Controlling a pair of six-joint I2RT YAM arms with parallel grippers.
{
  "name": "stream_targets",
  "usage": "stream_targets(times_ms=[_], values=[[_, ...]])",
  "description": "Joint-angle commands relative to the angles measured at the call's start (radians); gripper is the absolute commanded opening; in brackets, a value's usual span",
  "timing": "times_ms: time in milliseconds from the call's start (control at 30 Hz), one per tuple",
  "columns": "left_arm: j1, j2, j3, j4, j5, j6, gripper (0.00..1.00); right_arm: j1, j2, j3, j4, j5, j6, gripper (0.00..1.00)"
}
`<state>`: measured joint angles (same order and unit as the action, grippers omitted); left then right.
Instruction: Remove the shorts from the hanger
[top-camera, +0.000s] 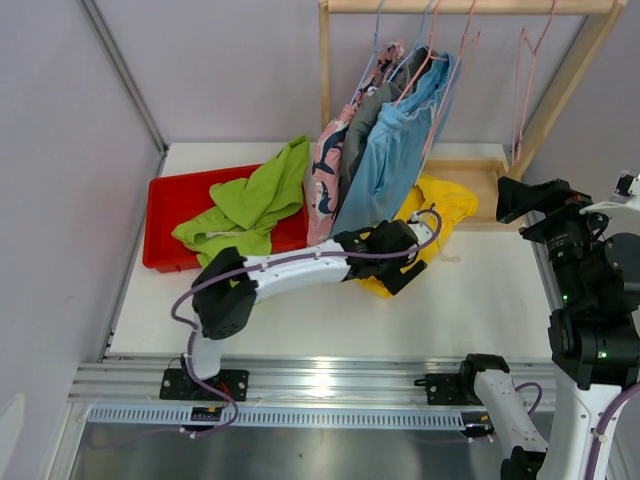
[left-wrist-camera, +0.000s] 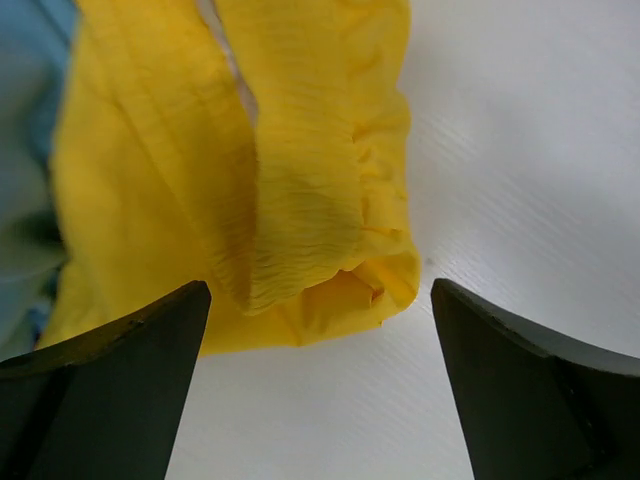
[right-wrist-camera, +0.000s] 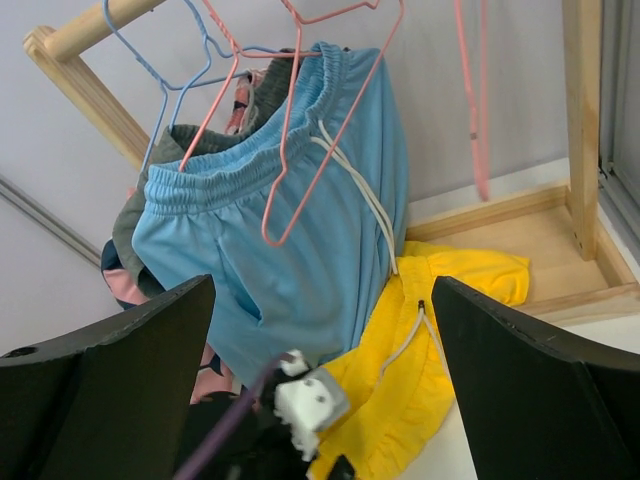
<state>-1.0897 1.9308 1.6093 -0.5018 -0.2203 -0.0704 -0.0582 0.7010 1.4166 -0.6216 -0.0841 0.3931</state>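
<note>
The yellow shorts' folded waistband (left-wrist-camera: 308, 240) lies below and outward of my left gripper, so next I lower it outward to pinch that fold, as the gripper's fingers are still above the cloth.
Yellow shorts (top-camera: 447, 204) (left-wrist-camera: 290, 190) (right-wrist-camera: 455, 360) lie crumpled on the white table, off any hanger. My left gripper (top-camera: 413, 262) (left-wrist-camera: 320, 300) hovers open just at their near edge, with that edge below its fingers. Light blue shorts (top-camera: 392, 150) (right-wrist-camera: 300, 250) hang on a pink hanger (right-wrist-camera: 300, 150) from the wooden rack (top-camera: 470, 7). Dark grey shorts (top-camera: 366, 122) and pink printed shorts (top-camera: 326, 170) hang behind them. Lime green shorts (top-camera: 250, 203) drape over the red bin (top-camera: 172, 215). My right gripper (top-camera: 518, 198) (right-wrist-camera: 320, 295) is raised at the right, open and empty.
An empty pink hanger (top-camera: 530, 60) (right-wrist-camera: 470, 100) dangles at the rack's right end. The rack's wooden base (top-camera: 480, 180) sits behind the yellow shorts. The left arm's wrist (right-wrist-camera: 310, 400) shows low in the right wrist view. A metal rail (top-camera: 320, 385) runs along the near table edge.
</note>
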Motion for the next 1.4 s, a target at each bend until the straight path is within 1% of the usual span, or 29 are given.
stream_targets(times_ms=[0, 133, 333, 433, 467, 500, 533, 567, 600, 633, 700, 733, 833, 867, 900, 933, 967, 1033, 1067, 1100, 1133, 1167, 1233, 1300, 1333, 1367], values=[[0.014, 0.000, 0.072, 0.095, 0.027, 0.009, 0.99, 0.004, -0.015, 0.008, -0.009, -0.002, -0.030, 0.99], [0.036, 0.100, 0.148, 0.108, 0.048, 0.006, 0.99, 0.004, -0.020, 0.001, -0.017, 0.000, -0.049, 0.99], [0.065, 0.224, 0.172, 0.140, 0.120, -0.022, 0.99, 0.004, -0.015, -0.010, -0.012, 0.010, -0.063, 0.99], [0.080, 0.281, 0.193, 0.132, 0.167, -0.037, 0.94, 0.004, -0.014, -0.025, -0.003, 0.007, -0.063, 0.99], [0.082, 0.292, 0.199, 0.128, 0.168, -0.037, 0.89, 0.004, -0.015, -0.030, -0.003, 0.007, -0.065, 0.99], [0.082, 0.298, 0.199, 0.125, 0.171, -0.037, 0.83, 0.004, -0.015, -0.033, -0.001, 0.009, -0.065, 0.99], [0.083, 0.307, 0.202, 0.121, 0.173, -0.039, 0.68, 0.004, -0.014, -0.036, 0.000, 0.009, -0.065, 0.99], [0.083, 0.309, 0.201, 0.115, 0.165, -0.039, 0.26, 0.004, -0.015, -0.044, 0.002, 0.010, -0.065, 0.99], [0.083, 0.304, 0.201, 0.099, 0.150, -0.045, 0.07, 0.004, -0.017, -0.048, 0.003, 0.010, -0.065, 0.99], [0.083, 0.284, 0.201, 0.088, 0.135, -0.055, 0.00, 0.004, -0.017, -0.051, 0.005, 0.012, -0.065, 0.99], [0.074, 0.232, 0.170, 0.078, 0.131, -0.058, 0.00, 0.004, -0.021, -0.064, 0.010, 0.010, -0.062, 0.99], [0.068, 0.144, 0.106, 0.080, 0.109, -0.060, 0.00, 0.004, -0.021, -0.067, 0.011, 0.014, -0.060, 0.99], [0.005, -0.051, 0.014, 0.089, 0.011, -0.055, 0.00, 0.004, -0.028, -0.074, 0.016, 0.018, -0.063, 0.99], [-0.012, -0.175, 0.020, 0.057, -0.054, -0.058, 0.00, 0.004, -0.028, -0.077, 0.017, 0.021, -0.063, 0.99], [-0.042, -0.232, 0.035, 0.017, -0.083, -0.069, 0.00, 0.004, -0.031, -0.079, 0.023, 0.021, -0.063, 0.99], [-0.053, -0.284, 0.082, -0.080, -0.114, -0.077, 0.00, 0.004, -0.029, -0.079, 0.026, 0.021, -0.062, 0.99], [-0.065, -0.379, 0.140, -0.128, -0.166, -0.086, 0.00, 0.004, -0.029, -0.080, 0.033, 0.021, -0.060, 0.99], [-0.076, -0.465, 0.228, -0.211, -0.201, -0.106, 0.00, 0.004, -0.028, -0.081, 0.043, 0.020, -0.050, 0.99], [-0.075, -0.499, 0.289, -0.290, -0.235, -0.106, 0.00, 0.004, -0.029, -0.081, 0.048, 0.018, -0.045, 0.99], [-0.076, -0.554, 0.357, -0.329, -0.255, -0.101, 0.00, 0.004, -0.026, -0.081, 0.062, 0.017, -0.040, 0.99], [-0.076, -0.576, 0.391, -0.361, -0.272, -0.085, 0.00, 0.004, -0.023, -0.079, 0.068, 0.017, -0.034, 0.99], [-0.076, -0.593, 0.472, -0.412, -0.284, -0.074, 0.00, 0.004, -0.021, -0.079, 0.074, 0.014, -0.024, 0.99], [-0.075, -0.636, 0.515, -0.443, -0.378, -0.022, 0.00, 0.004, -0.015, -0.079, 0.091, 0.003, -0.011, 0.98], [-0.061, -0.645, 0.586, -0.460, -0.473, 0.036, 0.00, 0.004, -0.009, -0.079, 0.102, -0.014, 0.007, 0.98], [-0.043, -0.638, 0.606, -0.458, -0.555, 0.102, 0.00, 0.004, -0.005, -0.080, 0.108, -0.020, 0.013, 0.98], [-0.012, -0.630, 0.653, -0.458, -0.559, 0.124, 0.00, 0.004, -0.003, -0.082, 0.109, -0.025, 0.018, 0.98]])
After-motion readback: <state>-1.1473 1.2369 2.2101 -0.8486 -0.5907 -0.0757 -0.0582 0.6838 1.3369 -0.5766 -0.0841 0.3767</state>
